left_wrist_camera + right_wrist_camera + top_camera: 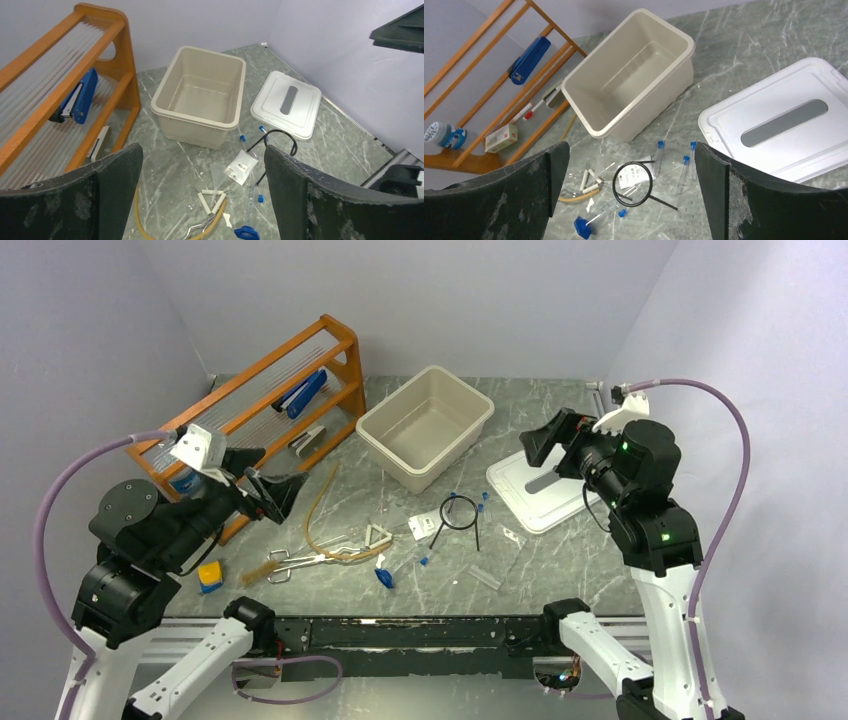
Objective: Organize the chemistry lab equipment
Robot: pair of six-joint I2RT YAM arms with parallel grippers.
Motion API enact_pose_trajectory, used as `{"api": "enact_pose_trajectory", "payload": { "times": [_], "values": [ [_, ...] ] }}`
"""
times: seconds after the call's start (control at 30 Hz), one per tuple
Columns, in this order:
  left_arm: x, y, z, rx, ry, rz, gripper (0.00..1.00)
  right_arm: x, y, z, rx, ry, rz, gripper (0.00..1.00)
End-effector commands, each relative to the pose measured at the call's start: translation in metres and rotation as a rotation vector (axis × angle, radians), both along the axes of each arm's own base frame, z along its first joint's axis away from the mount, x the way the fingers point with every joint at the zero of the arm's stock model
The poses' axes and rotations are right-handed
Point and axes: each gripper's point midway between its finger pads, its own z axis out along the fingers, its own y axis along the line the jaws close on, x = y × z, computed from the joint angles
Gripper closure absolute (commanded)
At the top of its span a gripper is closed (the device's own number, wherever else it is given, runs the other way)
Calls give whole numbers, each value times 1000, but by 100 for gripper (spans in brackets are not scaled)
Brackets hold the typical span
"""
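Note:
Next, my right gripper moves down from over the lid onto the ring's lid-side edge [476,509] [651,181], to the black ring tripod.
The loose lab equipment lies mid-table. A black ring tripod [460,512] [633,184] stands by a white packet [423,526] [242,165] and blue-capped vials [484,502] [684,172]. Left of them are a wire triangle [378,537] [212,197], metal tongs [300,562], tan tubing [318,510] [140,215], a bristle brush [256,570] and a clear cylinder on a blue base [385,577]. My left gripper [275,490] [202,155] hovers open above the table's left side. My right gripper [548,445] [631,150] hangs open over the lid, empty.
A beige tub [425,425] [200,95] [629,85] stands open at the back centre, its white lid [545,490] [287,102] [784,120] flat to its right. An orange wooden rack [270,400] runs along the left. A small yellow and blue item [210,576] lies front left.

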Motion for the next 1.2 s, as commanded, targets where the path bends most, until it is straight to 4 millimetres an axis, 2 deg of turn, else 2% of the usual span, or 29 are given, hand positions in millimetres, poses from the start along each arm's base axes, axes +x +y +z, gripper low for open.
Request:
{"api": "enact_pose_trajectory", "payload": {
  "times": [0.0,0.1,0.2,0.4,0.47,0.53,0.67,0.87,0.97,1.17],
  "values": [
    [-12,-16,4,-10,-50,-119,8,2,-3,-13,4,19,-17,1],
    [-28,-47,-10,-1,-43,-335,9,2,-6,-32,0,64,-42,3],
    [-37,-67,-21,-18,-6,-482,8,1,-8,-58,-19,122,-51,5],
    [-33,-86,-33,-60,32,-583,4,-7,6,-110,-76,277,74,8],
    [-28,-91,-39,-76,44,-598,7,-5,5,-127,-87,322,65,8],
    [-25,-95,-45,-103,67,-607,10,-1,5,-140,-101,362,57,9],
    [-14,-99,-49,-139,52,-590,10,11,8,-162,-133,415,18,11],
    [9,-97,-62,-145,44,-501,12,20,46,-185,-174,450,110,21],
    [17,-95,-67,-163,20,-466,12,25,47,-200,-198,487,72,24],
    [30,-96,-81,-168,5,-433,12,20,78,-227,-229,546,131,34]
  ]
}}
